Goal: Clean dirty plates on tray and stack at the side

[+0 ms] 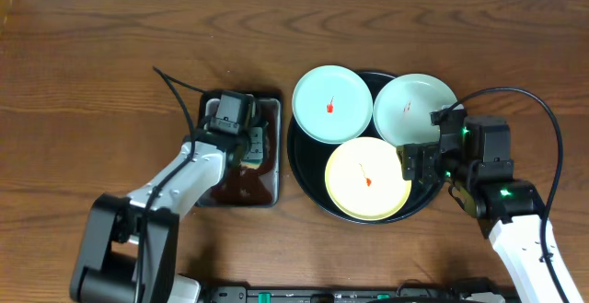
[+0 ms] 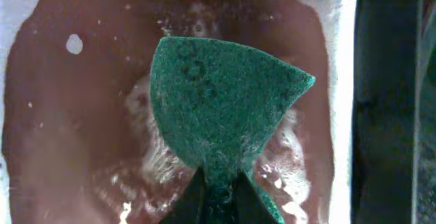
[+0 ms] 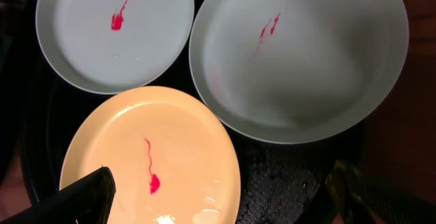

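Observation:
The robot next needs to lower its right gripper to the yellow plate's rim beside the bare patch of black tray (image 1: 306,169), where the gap has room for one fingertip.
Three plates lie on the round black tray (image 1: 306,169): a pale blue-green plate (image 1: 331,103) at the back left, a second blue-green plate (image 1: 414,108) at the back right, and a pale yellow plate (image 1: 365,178) in front. Each has a red smear at its centre; they also show in the right wrist view (image 3: 116,33), (image 3: 300,54), (image 3: 150,156). My right gripper (image 3: 218,197) is open, its fingers astride the yellow plate's right edge. My left gripper (image 2: 219,195) is shut on a green sponge (image 2: 218,108), held over the pan's foamy dark liquid.
A rectangular metal pan (image 1: 274,151) of dark liquid stands left of the tray, with my left arm over it. Brown wooden table (image 1: 92,64) stretches to the left and back. A black cable (image 1: 525,100) arcs over the right side.

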You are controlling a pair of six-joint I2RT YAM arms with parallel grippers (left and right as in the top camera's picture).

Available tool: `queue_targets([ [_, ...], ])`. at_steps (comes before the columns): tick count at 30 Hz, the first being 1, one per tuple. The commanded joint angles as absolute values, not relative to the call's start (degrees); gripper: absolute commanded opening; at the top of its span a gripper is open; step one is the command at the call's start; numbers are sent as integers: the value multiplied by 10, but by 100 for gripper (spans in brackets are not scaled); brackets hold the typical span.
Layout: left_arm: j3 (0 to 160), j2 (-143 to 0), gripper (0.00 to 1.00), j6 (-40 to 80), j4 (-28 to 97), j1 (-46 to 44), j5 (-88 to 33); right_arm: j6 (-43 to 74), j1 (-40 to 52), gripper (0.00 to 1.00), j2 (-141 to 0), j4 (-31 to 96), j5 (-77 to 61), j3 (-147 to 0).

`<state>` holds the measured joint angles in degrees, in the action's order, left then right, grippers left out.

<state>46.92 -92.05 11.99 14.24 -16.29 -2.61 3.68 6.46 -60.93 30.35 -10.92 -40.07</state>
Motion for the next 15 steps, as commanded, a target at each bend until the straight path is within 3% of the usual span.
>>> queue_targets([
  [1,479,-873,8,117,156,-162,-19,43,61,99,-610,302,-115,-411],
  [7,478,-836,7,146,184,-162,-21,43,61,99,-613,302,-115,-411],
  [15,467,-894,7,150,181,-162,-41,43,61,99,-632,303,-114,-411],
])
